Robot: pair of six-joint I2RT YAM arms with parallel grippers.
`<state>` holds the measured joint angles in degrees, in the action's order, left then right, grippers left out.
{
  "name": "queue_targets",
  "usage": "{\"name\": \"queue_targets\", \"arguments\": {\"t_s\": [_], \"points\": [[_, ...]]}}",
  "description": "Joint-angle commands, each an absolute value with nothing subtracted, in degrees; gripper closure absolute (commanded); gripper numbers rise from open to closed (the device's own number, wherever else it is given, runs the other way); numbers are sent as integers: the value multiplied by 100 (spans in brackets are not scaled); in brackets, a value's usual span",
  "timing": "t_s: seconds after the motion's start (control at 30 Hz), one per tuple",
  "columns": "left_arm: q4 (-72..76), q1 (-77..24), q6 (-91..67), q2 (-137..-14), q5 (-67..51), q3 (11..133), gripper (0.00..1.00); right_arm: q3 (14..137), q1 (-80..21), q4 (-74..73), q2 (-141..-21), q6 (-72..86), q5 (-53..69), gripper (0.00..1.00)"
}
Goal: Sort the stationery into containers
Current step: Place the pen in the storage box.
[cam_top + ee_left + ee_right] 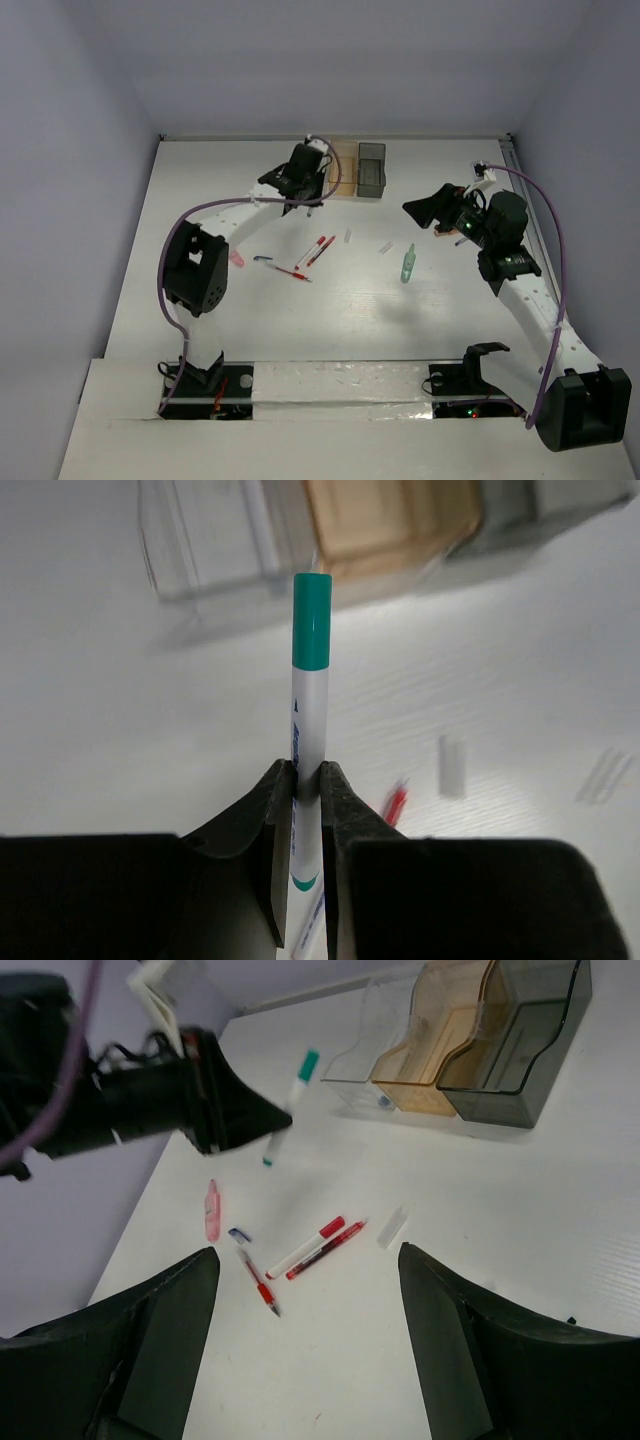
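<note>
The white marker in my left gripper will next go up, then outward over the clear bin's near side, then down to be released, because the bottom of the bin lies behind that side.
My left gripper point(307, 780) is shut on a white marker with a teal cap point(311, 680) and holds it above the table, just in front of the bins. The clear bin point(215, 530), orange bin point(390, 520) and dark grey bin point(560, 505) stand in a row at the back. In the right wrist view a red-capped marker point(305, 1247), a red pen point(328, 1249), a red-grip pen point(257, 1282), a pink tube point(212, 1210) and a clear cap point(392, 1227) lie on the table. A pale green tube point(408, 263) lies mid-table. My right gripper point(305, 1252) is open and empty, raised at the right.
A small blue cap point(239, 1233) lies beside the red-grip pen. Two small pale pieces point(348, 236) point(385, 247) lie near the table's middle. Purple cables point(545, 210) run along both arms. White walls close off the table at the back and sides.
</note>
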<state>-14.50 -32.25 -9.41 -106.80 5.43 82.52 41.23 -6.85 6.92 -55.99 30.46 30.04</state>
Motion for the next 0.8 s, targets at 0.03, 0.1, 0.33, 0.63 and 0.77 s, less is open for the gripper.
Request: {"name": "queue_targets", "arguments": {"t_s": [0.03, 0.1, 0.33, 0.63, 0.77], "points": [[-1432, -3077, -1046, -10650, 343, 9551, 100, 4069, -738, 1019, -5651, 3076, 3059, 22], [-1608, -3015, -1072, -10958, 281, 10272, 100, 4069, -738, 1028, -5669, 3085, 3067, 21], [-2083, -2786, -1151, -12426, 378, 12127, 100, 4061, -738, 1028, -5642, 3076, 3067, 21], [-2013, -2487, -1353, -12999, 335, 12569, 100, 4061, -738, 1055, -5678, 3094, 3094, 21], [-1907, -2435, -1249, -13034, 282, 12437, 87, 4060, -738, 1072, -5686, 3094, 3094, 21]]}}
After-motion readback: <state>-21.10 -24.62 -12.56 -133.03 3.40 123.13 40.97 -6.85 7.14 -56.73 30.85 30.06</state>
